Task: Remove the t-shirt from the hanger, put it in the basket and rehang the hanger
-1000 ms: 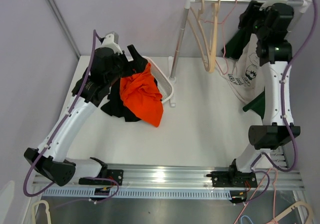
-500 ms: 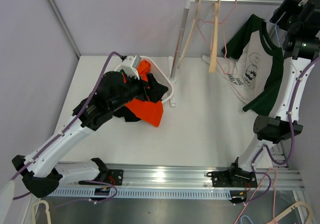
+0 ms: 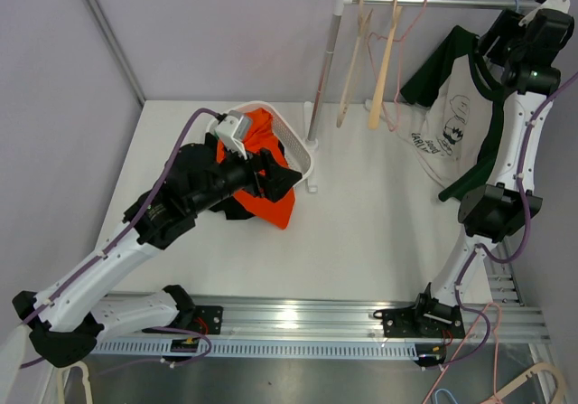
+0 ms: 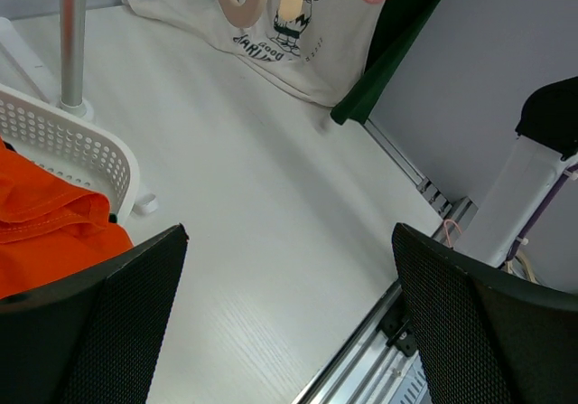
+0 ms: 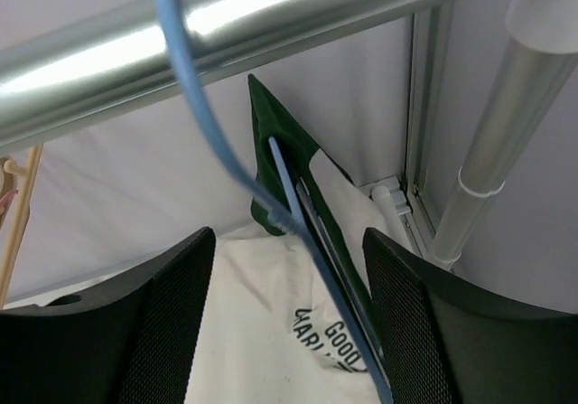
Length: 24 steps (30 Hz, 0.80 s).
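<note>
My right gripper should next ease slightly farther outward and close on the blue hanger's neck (image 5: 293, 223), just outward of it, between its open fingers.
The t-shirt (image 3: 452, 119), cream with dark green sleeves and a printed front, hangs on a blue hanger (image 5: 298, 214) at the right end of the metal rail (image 5: 226, 24). My right gripper (image 3: 517, 41) is up just under the rail. In the right wrist view it (image 5: 289, 234) is open, with the hanger's neck and the shirt collar (image 5: 271, 160) between its fingers. My left gripper (image 3: 278, 173) is open and empty above the table in front of the basket. It also shows open in the left wrist view (image 4: 289, 232).
A white basket (image 3: 296, 140) holds an orange garment (image 3: 269, 201) that spills over its front, with black cloth (image 3: 237, 209) beside it. Bare wooden hangers (image 3: 384, 61) and a pink wire hanger (image 3: 411, 24) hang on the rail. The rack's upright pole (image 3: 325, 70) stands behind the basket.
My right gripper rose from in front of the shirt to the hanger's neck under the rail. My left arm swung from the basket's left side to its front. The bare hangers swing.
</note>
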Tool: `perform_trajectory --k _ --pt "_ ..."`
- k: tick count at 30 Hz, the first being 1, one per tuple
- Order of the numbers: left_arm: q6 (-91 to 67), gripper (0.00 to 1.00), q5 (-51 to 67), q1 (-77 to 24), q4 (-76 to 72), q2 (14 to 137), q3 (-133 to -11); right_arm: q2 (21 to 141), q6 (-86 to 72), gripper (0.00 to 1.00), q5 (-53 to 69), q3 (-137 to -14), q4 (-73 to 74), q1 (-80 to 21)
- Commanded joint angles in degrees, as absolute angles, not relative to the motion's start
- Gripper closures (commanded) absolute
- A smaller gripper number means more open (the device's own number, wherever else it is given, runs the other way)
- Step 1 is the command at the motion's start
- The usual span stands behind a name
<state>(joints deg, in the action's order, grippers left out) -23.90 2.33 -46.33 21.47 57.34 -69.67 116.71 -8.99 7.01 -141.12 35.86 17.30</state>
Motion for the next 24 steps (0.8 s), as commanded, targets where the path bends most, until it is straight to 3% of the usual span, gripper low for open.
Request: perform_trajectory --k 1,6,8,9,10,12,24 --pt "-23.03 0.01 4.04 -46.93 18.9 57.65 -68.38 118.65 -8.35 0.3 8.88 -143.35 31.29 18.28" --pt "-23.29 0.0 4.31 -46.93 18.11 58.8 -68.38 119.62 -7.47 0.41 8.79 -143.26 29.01 18.28" --pt "-23.03 0.0 3.87 -47.02 18.11 58.89 -68.38 119.88 -7.56 0.5 9.31 -143.35 27.86 18.37" --pt "-22.85 0.01 3.52 -47.02 18.19 58.89 -68.2 119.97 -8.17 0.56 9.75 -143.44 27.51 18.54" --pt "-22.68 0.01 2.82 -47.11 18.19 58.71 -68.12 120.06 -8.43 0.77 10.28 -143.35 26.81 18.63" --pt "-22.59 0.01 2.46 -47.11 18.19 58.36 -67.5 120.15 -9.57 1.0 11.33 -143.44 26.02 18.72" --pt "-22.85 0.0 0.97 -47.72 16.17 56.87 -64.07 113.65 -9.49 1.0 18.37 -140.71 18.46 18.72"
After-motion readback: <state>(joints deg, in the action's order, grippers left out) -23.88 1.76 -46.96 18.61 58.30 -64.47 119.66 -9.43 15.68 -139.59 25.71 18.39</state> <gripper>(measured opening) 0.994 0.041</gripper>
